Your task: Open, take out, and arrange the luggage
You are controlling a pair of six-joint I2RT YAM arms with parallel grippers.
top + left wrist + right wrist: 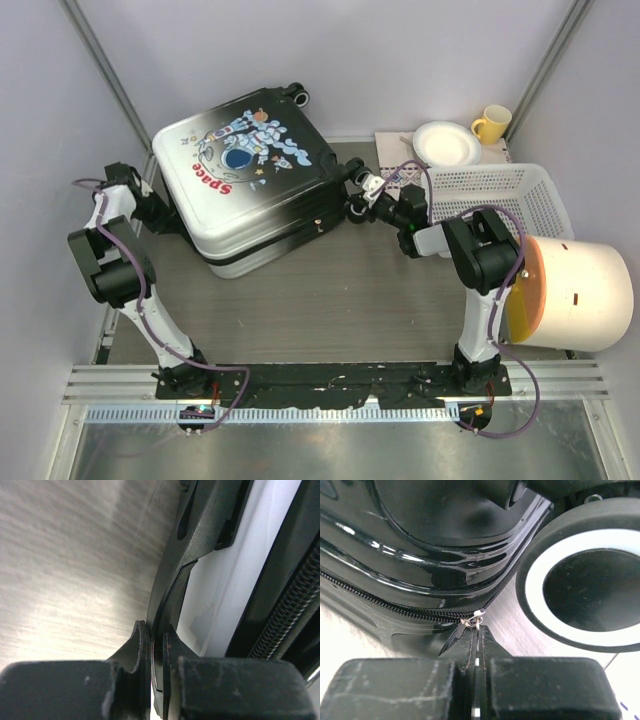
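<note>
I will pull the metal zipper pull in my right gripper outward along the luggage's wheeled end [531, 537] next and release it, as the black zipper [395, 607] continues around the luggage's corner.
The luggage [250, 175] lies flat and closed at the back left of the table, astronaut and red "Space" print facing up. My left gripper [162, 215] is at its left side. In the left wrist view the left gripper [156, 642] is shut on a thin dark curved handle [185, 555] along the white shell [235, 570]. My right gripper [358, 205] is at the luggage's right corner by the wheels. In the right wrist view the right gripper [478, 630] is shut on the metal zipper pull [476, 621] of the black zipper [395, 607], beside a wheel [580, 575].
A white slatted basket [500, 190] stands at the right, with a white plate [446, 142] and a yellow cup [491, 123] behind it. A large white cylinder with an orange face [575, 292] lies at the right edge. Bare table [330, 300] lies in front of the luggage.
</note>
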